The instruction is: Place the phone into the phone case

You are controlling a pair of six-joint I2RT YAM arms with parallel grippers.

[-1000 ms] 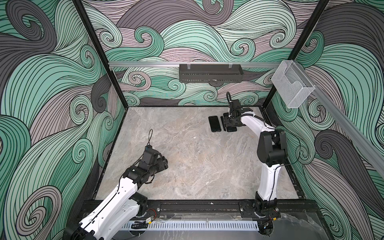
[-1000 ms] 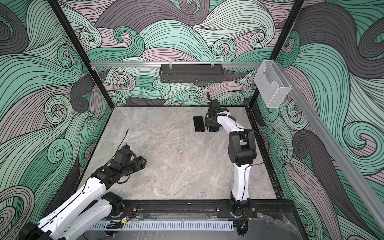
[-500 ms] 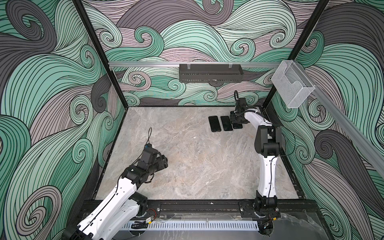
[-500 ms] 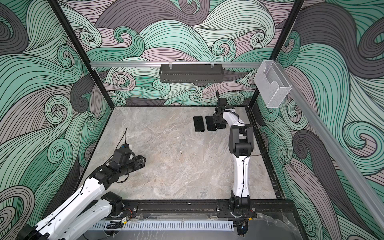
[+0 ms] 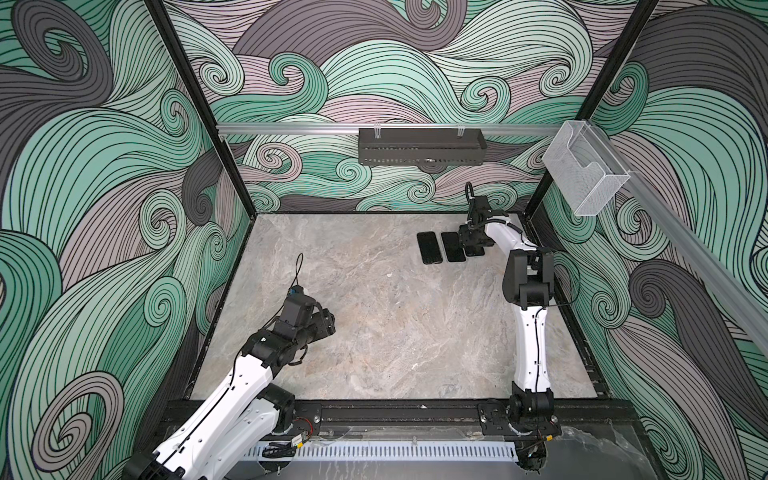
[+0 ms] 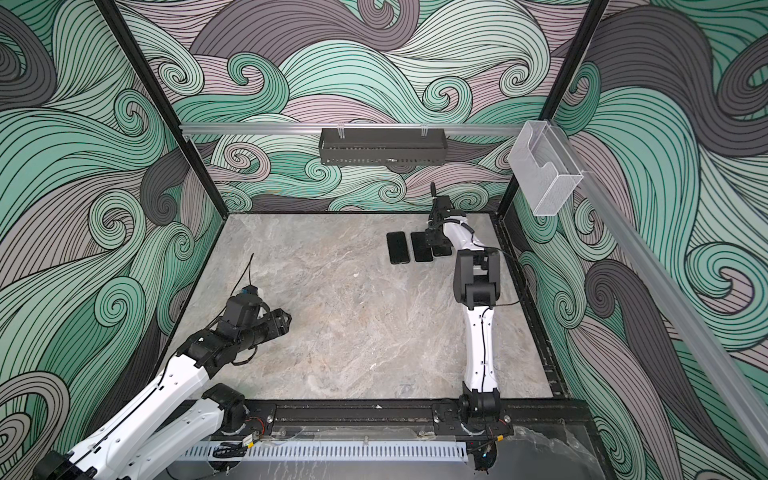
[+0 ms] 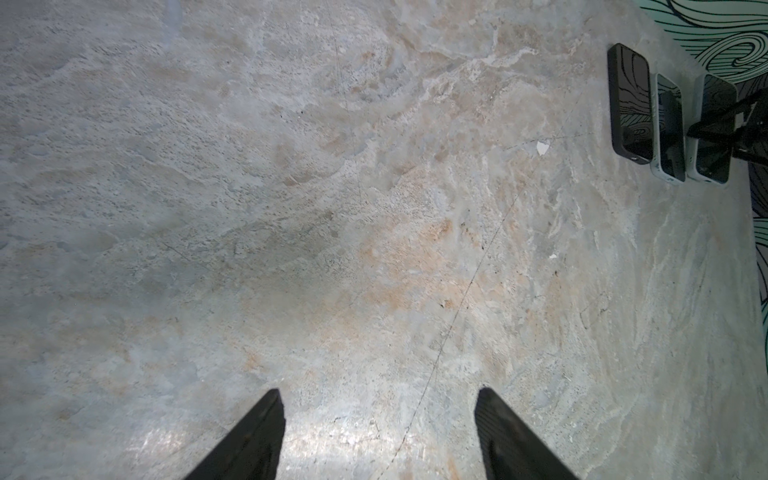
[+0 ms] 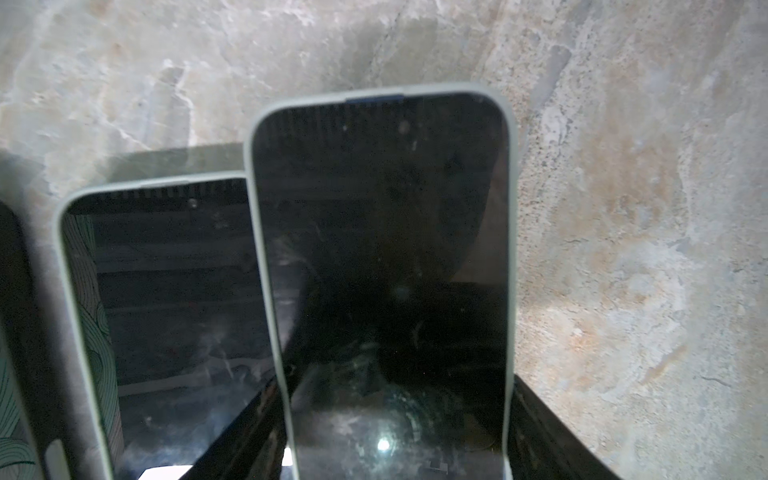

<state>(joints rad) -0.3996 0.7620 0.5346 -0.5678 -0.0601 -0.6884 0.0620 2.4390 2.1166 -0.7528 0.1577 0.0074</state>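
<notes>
The held phone still overlaps the middle phone's edge, so my right gripper will next move down, away from the middle phone, onto the bare tabletop beside it, and release.
Three dark-screened phones lie in a row at the table's back right. The leftmost phone [image 5: 428,247] [image 7: 629,104] is all black. The middle phone [image 5: 453,246] [image 8: 174,291] has a pale grey-green case rim around it. The rightmost phone [image 8: 382,249] [image 7: 712,133] sits in a matching pale phone case [image 8: 513,249]. My right gripper [image 8: 395,390] [image 5: 473,245] is shut on its two long sides. It looks raised, overlapping the middle phone's edge. My left gripper [image 7: 379,392] [image 5: 328,324] stands open over bare table at the front left.
A black slotted tray [image 5: 419,145] hangs on the rear rail and a white wire-mesh holder [image 5: 582,170] on the right rail. Patterned walls close in just behind and right of the phones. A small white fleck [image 7: 542,147] lies on the marble-look table [image 5: 395,316].
My right gripper has shifted right from over the middle spot to the row's right end, uncovering the middle phone. My left arm has hardly moved.
</notes>
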